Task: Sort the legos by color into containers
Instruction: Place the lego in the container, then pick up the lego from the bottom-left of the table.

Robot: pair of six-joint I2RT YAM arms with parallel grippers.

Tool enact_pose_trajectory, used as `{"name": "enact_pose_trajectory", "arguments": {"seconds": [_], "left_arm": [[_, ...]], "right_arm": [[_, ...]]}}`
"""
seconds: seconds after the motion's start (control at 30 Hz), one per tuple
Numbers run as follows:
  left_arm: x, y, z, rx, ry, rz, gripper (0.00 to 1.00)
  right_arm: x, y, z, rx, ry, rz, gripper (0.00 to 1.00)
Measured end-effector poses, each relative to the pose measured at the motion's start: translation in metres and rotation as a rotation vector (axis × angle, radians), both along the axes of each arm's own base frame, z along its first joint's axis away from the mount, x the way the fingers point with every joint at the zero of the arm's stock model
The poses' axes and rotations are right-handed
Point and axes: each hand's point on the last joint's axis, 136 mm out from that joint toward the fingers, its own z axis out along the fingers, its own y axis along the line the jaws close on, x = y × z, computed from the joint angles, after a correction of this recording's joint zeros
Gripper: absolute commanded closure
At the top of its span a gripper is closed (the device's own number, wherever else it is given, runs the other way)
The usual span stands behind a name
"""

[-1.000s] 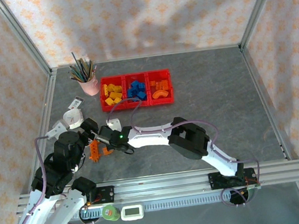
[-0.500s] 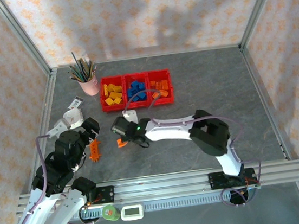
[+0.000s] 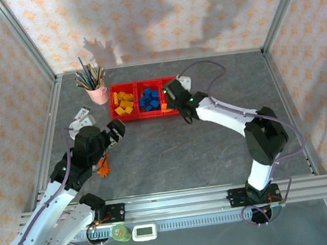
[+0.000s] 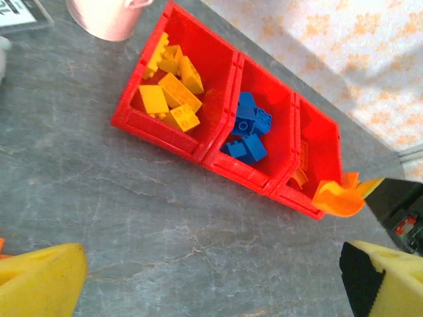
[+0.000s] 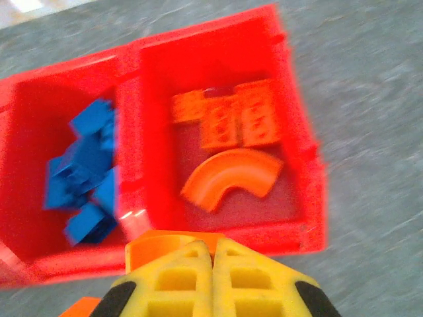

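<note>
I will next move my right gripper outward over their bin (image 3: pixel 165 105) (image 5: pixel 228 155), which is outward of it, and release the held arch, since the orange bricks match the arch.
Three joined red containers (image 3: pixel 150 113) stand at the back of the table. Yellow legos (image 4: pixel 168 86) lie in the left bin, blue legos (image 4: pixel 248 129) in the middle one, and orange bricks with an arch (image 5: pixel 231 175) in the right one. My right gripper (image 5: pixel 213 254) is shut on an orange arch lego (image 5: pixel 168 246) and hovers over the front wall of the right bin (image 3: pixel 172 97). The held arch (image 4: pixel 338 195) shows at that bin's front corner. My left gripper (image 3: pixel 117 132) hangs open over bare table in front of the bins, its fingers (image 4: pixel 39 277) holding nothing. An orange lego (image 3: pixel 103 166) lies beside the left arm.
A pink cup of pencils (image 3: pixel 96 90) stands left of the containers. A small card (image 3: pixel 82 113) lies in front of it. The grey table (image 3: pixel 214 146) is ringed by metal frame posts and patterned walls.
My right gripper has carried the orange arch from the front left, near the left arm, back to the right bin. The left arm has swung slightly toward the bins.
</note>
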Motion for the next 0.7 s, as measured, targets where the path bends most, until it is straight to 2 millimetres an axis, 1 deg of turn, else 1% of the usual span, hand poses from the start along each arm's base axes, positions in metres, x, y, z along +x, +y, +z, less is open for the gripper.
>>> {"name": "enact_pose_trajectory", "arguments": {"seconds": [0.07, 0.13, 0.2, 0.3, 0.4, 0.43, 0.5, 0.63, 0.7], "left_arm": [[0.005, -0.006, -0.002, -0.003, 0.005, -0.017, 0.01], [0.009, -0.010, -0.003, -0.005, 0.006, -0.031, 0.01], [0.011, -0.012, -0.003, -0.005, 0.002, -0.039, 0.01], [0.013, -0.013, -0.002, -0.004, -0.005, -0.043, 0.01], [0.014, -0.014, -0.002, -0.005, -0.008, -0.043, 0.01], [0.014, -0.013, -0.002, -0.005, -0.008, -0.043, 0.01], [0.014, -0.013, -0.003, -0.002, -0.007, -0.040, 0.01], [0.013, -0.011, -0.003, 0.002, -0.009, -0.031, 0.01], [0.013, -0.009, -0.003, 0.006, -0.009, -0.025, 0.01]], "right_arm": [[0.015, -0.016, -0.002, -0.028, 0.000, -0.020, 1.00], [0.031, -0.025, -0.005, -0.053, -0.002, -0.030, 1.00], [0.046, -0.028, -0.010, -0.078, -0.001, -0.028, 1.00], [0.069, -0.023, -0.018, -0.107, -0.003, -0.007, 1.00], [0.085, -0.014, -0.029, -0.127, 0.004, 0.019, 0.85], [0.089, -0.011, -0.033, -0.132, 0.006, 0.029, 0.77], [0.090, -0.007, -0.037, -0.137, 0.015, 0.053, 0.67], [0.088, -0.001, -0.031, -0.117, 0.005, 0.092, 0.56], [0.082, -0.001, -0.026, -0.102, 0.001, 0.109, 0.52]]}}
